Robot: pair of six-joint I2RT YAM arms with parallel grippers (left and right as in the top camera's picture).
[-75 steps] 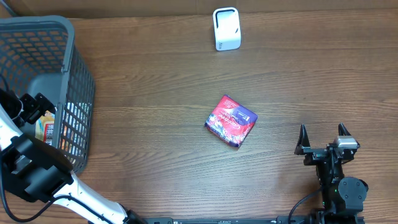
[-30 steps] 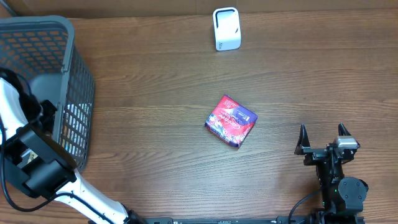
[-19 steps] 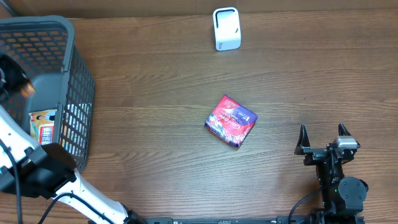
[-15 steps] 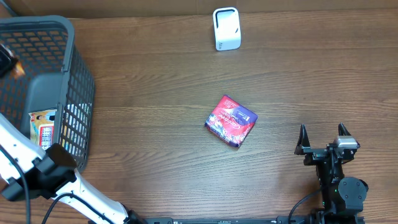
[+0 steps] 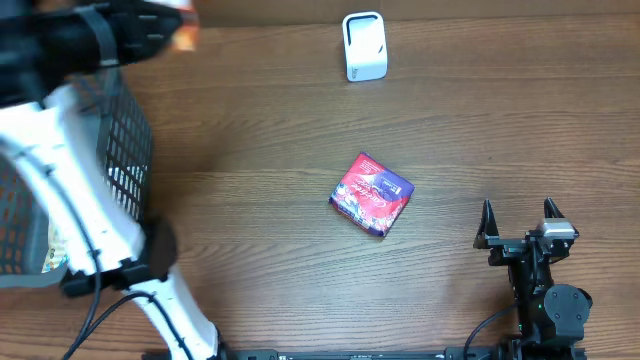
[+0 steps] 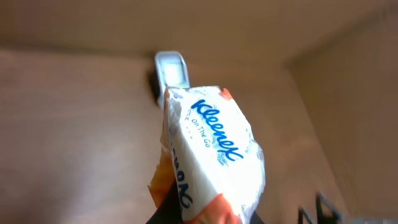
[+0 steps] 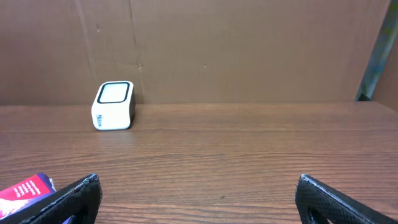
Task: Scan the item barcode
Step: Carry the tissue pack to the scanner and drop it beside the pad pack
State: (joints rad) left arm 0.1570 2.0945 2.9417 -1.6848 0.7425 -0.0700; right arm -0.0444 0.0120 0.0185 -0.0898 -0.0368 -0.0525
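Note:
The robot's left gripper next has to carry the Kleenex pack down beside the red and purple packet, with its fingers tilting down to let the pack go.
In the left wrist view, a white and orange Kleenex tissue pack (image 6: 211, 149) fills the middle, and my left gripper (image 6: 205, 218) is shut on its lower end. Beyond it on the table stands the white barcode scanner (image 6: 171, 68). Overhead, the left gripper (image 5: 165, 20) is a raised blur at the top left, with an orange corner of the pack (image 5: 186, 25) showing, well left of the scanner (image 5: 364, 46). My right gripper (image 5: 517, 215) rests open at the bottom right with nothing between its fingers. The right wrist view sees the scanner (image 7: 113, 105) far ahead.
A grey mesh basket (image 5: 125, 150) stands at the left edge, largely covered by the raised left arm. A red and purple packet (image 5: 371, 194) lies flat mid-table, and its corner (image 7: 25, 190) shows in the right wrist view. A brown cardboard wall (image 7: 249, 50) backs the table.
The left arm has risen out of the basket with the tissue pack and swung up and to the right. The right arm has not moved.

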